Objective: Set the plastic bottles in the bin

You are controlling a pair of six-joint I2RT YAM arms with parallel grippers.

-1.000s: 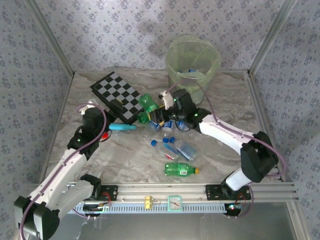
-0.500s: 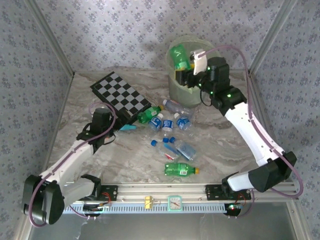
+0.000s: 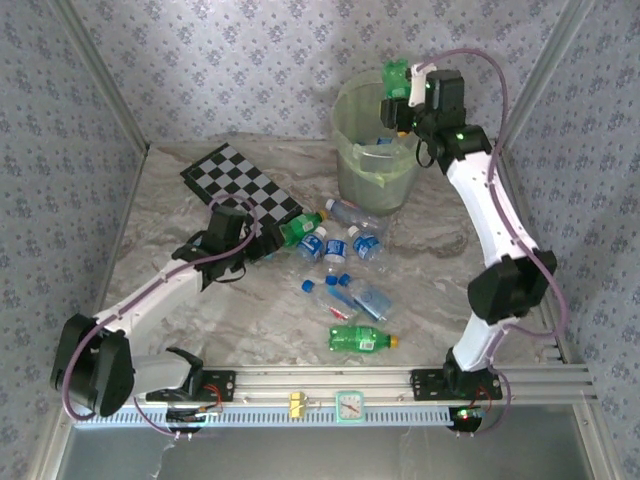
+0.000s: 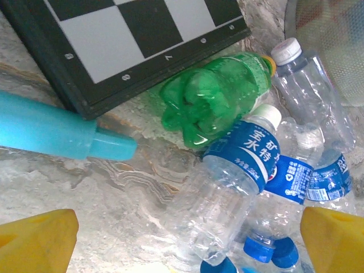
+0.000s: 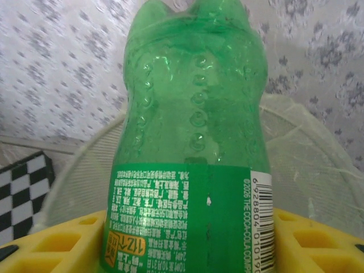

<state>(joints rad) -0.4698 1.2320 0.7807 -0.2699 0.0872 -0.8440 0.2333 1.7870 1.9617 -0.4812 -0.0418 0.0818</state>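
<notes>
The bin's opening point(image 3: 370, 122) is below the robot's right gripper, so the robot will tip that gripper downward and lower it inside to let go of the green bottle, which is now above the bin's rim.
My right gripper point(image 3: 402, 88) is shut on a green bottle point(image 3: 396, 75), held upside down over the far rim of the pale yellow-green bin point(image 3: 352, 160). In the right wrist view that green bottle point(image 5: 193, 142) stands between yellow fingers point(image 5: 51, 244), with the bin's rim point(image 5: 318, 165) behind it. My left gripper point(image 3: 262, 245) is open and low beside the bottle cluster. Its yellow fingertips point(image 4: 34, 242) flank a clear blue-labelled bottle point(image 4: 233, 182). A crumpled green bottle point(image 4: 219, 94) lies just beyond. More clear bottles point(image 3: 366, 243) and a green one point(image 3: 362, 340) lie on the table.
A black-and-white checkered board point(image 3: 240, 185) lies left of the bottles, and its edge lies beside the green bottle. A teal stick point(image 4: 57, 131) lies beside the board. Patterned walls and metal posts close in the table on three sides.
The right arm carried the green bottle up and rightward, from over the table by the board to the bin's far rim. The left arm reached right, towards the bottle cluster by the board.
</notes>
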